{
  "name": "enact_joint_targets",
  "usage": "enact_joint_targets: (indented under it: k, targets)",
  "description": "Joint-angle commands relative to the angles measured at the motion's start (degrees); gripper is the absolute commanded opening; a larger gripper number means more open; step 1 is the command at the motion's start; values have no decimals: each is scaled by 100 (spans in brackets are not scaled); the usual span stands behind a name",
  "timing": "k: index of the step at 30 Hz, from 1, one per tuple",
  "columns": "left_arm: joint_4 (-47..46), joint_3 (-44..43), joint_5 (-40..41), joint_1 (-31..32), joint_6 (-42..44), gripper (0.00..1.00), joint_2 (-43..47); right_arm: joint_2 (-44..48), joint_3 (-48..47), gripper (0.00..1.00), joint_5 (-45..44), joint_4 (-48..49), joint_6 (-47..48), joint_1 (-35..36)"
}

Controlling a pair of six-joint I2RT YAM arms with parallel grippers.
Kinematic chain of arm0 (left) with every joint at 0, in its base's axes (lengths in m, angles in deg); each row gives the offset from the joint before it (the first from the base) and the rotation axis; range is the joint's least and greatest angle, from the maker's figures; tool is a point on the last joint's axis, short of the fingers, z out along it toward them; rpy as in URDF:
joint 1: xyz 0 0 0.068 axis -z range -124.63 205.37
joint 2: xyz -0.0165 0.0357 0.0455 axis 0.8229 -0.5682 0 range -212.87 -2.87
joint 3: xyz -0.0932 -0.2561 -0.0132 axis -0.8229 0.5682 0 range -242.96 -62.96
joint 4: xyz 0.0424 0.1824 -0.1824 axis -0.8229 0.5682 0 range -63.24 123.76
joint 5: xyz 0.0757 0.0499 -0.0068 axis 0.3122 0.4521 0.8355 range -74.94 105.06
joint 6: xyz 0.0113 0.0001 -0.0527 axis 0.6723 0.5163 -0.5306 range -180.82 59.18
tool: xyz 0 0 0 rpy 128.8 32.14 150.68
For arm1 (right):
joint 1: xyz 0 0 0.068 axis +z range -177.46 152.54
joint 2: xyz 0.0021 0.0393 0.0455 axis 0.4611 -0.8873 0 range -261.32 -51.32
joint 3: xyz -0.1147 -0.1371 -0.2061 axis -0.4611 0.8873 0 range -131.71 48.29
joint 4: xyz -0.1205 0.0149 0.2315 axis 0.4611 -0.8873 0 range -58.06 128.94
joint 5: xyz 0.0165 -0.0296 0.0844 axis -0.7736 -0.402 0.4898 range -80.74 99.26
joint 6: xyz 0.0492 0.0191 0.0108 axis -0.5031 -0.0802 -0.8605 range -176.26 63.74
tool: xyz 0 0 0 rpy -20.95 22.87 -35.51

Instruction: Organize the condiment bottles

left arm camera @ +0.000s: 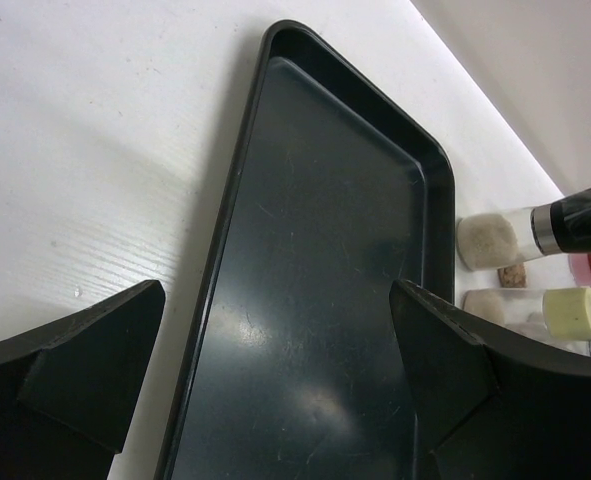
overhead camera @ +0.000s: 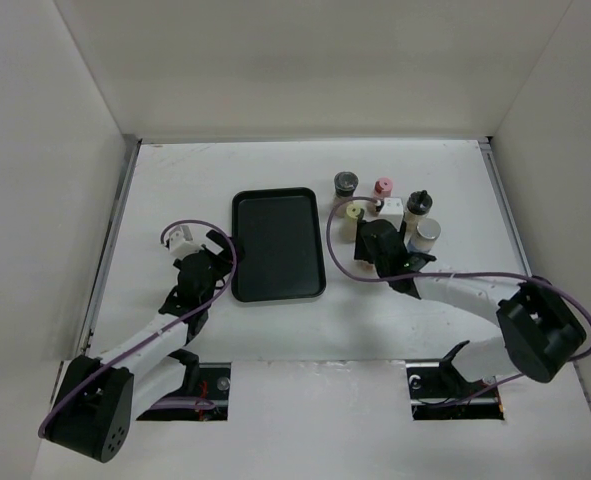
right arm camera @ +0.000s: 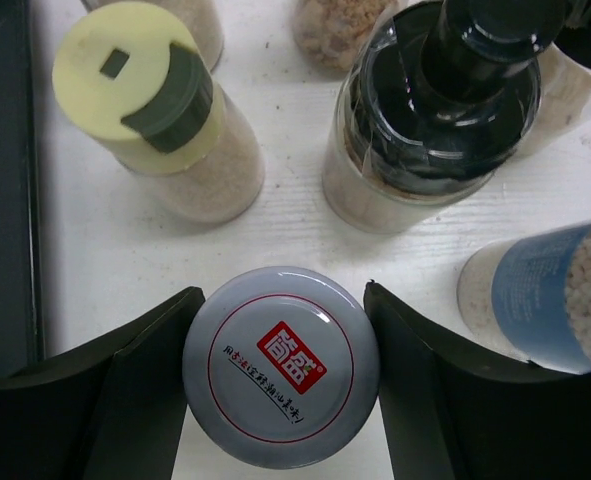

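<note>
The tray's far corner away from the cluster [overhead camera: 250, 207] is empty, so my right gripper will next move outward across the black tray and release the jar there.
Several condiment bottles stand in a cluster right of the black tray [overhead camera: 277, 245]: a dark-capped jar [overhead camera: 345, 183], a pink-capped one [overhead camera: 383, 187], a black-capped one [overhead camera: 419, 203], a yellow-green-capped one [overhead camera: 355, 215] and a silver-capped, blue-labelled one [overhead camera: 427, 232]. My right gripper [overhead camera: 380, 242] is over the cluster's near side. In the right wrist view the right gripper [right arm camera: 284, 290] is shut on a grey-capped jar [right arm camera: 281, 365], both fingers against its cap. My left gripper [overhead camera: 215, 255] is open and empty at the tray's [left arm camera: 325, 200] left edge, with one finger outside the tray and one over it.
In the right wrist view the yellow-green-capped bottle [right arm camera: 135, 85], the black-capped bottle [right arm camera: 445, 100] and the blue-labelled bottle [right arm camera: 555, 290] stand close beyond and beside the held jar. White walls enclose the table on the left, back and right.
</note>
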Motion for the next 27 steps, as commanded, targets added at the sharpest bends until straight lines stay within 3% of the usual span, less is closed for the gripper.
enact_joint_targets:
  k: [1, 4, 7, 17, 27]
  targets:
    - [-277, 22, -80, -28, -73, 100, 83, 691, -286, 42, -194, 130, -56, 262]
    - [-268, 39, -10, -134, -99, 100, 277, 991, -601, 42, -125, 122, 50, 552]
    - [-250, 92, 69, -134, -170, 100, 304, 694, -1119, 43, 252, 261, 59, 746]
    - [-198, 285, 149, -397, -363, 100, 514, -2381, -3737, 40, 1159, 1475, 225, 1045]
    - [-250, 294, 175, -398, -372, 100, 374, -4746, -6682, 42, 1177, 755, 525, 1177]
